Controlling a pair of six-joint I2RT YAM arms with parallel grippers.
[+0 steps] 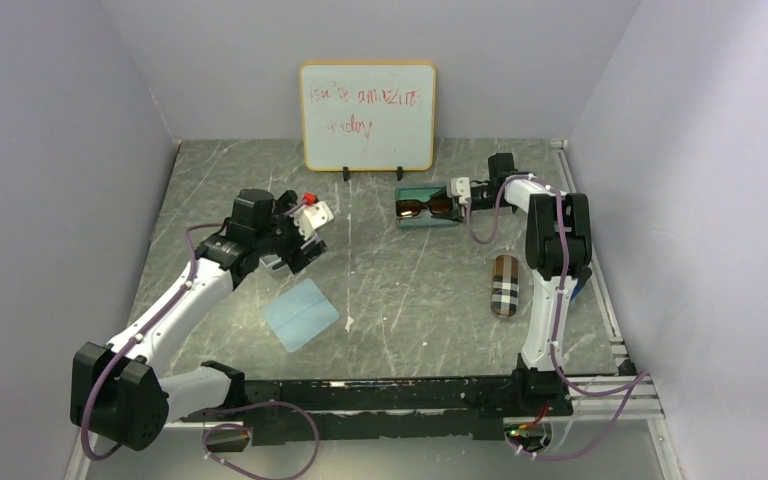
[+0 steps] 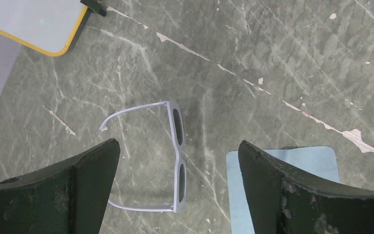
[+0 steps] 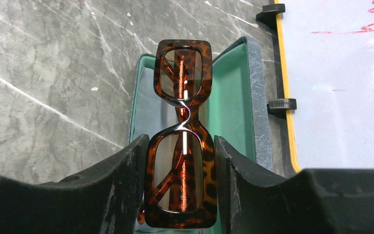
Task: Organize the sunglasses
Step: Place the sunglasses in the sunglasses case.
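The tortoise sunglasses already line up with the length of the open case, so the robot's right gripper will move down into the near half of the open case (image 1: pixel 424 220) (image 3: pixel 160 118) and let them go.
The white-framed sunglasses (image 2: pixel 177 146) lie on the table with their arms unfolded and their dark lenses on edge. My left gripper (image 2: pixel 179 143) hovers open above them, one finger on each side and neither touching. In the top view the left gripper (image 1: pixel 295 245) is at left of centre and hides this pair. My right gripper (image 3: pixel 181 141) is shut on the brown tortoise-framed sunglasses (image 3: pixel 182 83), folded, gripping one lens frame. It holds them over an open case with a teal lining (image 3: pixel 233 97). This pair also shows in the top view (image 1: pixel 422 208), at the back right by the right gripper (image 1: pixel 457 205).
A light-blue cloth (image 1: pixel 300 313) lies just near-right of the left gripper and also shows in the left wrist view (image 2: pixel 316 161). A closed plaid case (image 1: pixel 504 285) lies beside the right arm. A whiteboard (image 1: pixel 367 115) stands at the back wall, close behind the open case (image 1: pixel 430 222).
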